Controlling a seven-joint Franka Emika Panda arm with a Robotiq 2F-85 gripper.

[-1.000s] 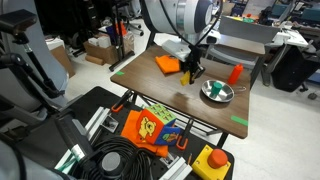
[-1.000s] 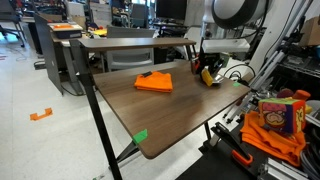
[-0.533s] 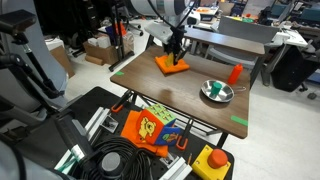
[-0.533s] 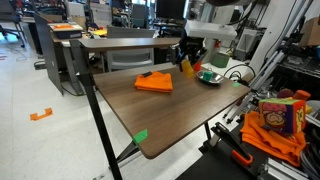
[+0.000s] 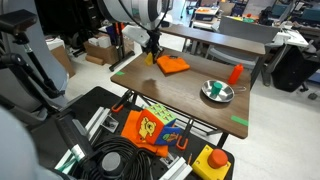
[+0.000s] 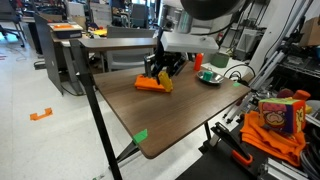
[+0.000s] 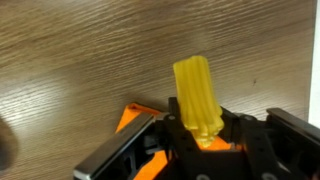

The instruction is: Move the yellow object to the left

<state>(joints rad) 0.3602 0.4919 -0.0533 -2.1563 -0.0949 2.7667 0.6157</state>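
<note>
I should lower my gripper onto the bare wood [image 5: 148, 73] beside the orange cloth and release the yellow object, because it still hangs above the wooden table.
My gripper [image 7: 204, 136] is shut on the yellow object [image 7: 196, 93], a small ribbed yellow block that sticks out from between the jaws. In both exterior views the gripper [image 5: 150, 50] [image 6: 161, 73] hangs just above the wooden table [image 5: 185, 108] [image 6: 165, 120] with the block [image 5: 150, 58] [image 6: 166, 85] in it. It is over the end of the flat orange cloth piece [image 5: 173, 65] [image 6: 148, 84] that lies farthest from the bowl. In the wrist view the orange piece [image 7: 132, 116] shows under the jaws.
A metal bowl [image 5: 216, 92] [image 6: 210, 77] and a red object [image 5: 235, 74] stand at the far side of the table from the gripper. Green tape marks [image 5: 240, 120] [image 6: 140, 136] sit at the table edges. A yellow button with a red top [image 5: 213, 160] lies on the cluttered black surface beside the table.
The gripper has carried the yellow block from beside the metal bowl across the orange piece to its far end, away from the bowl.
</note>
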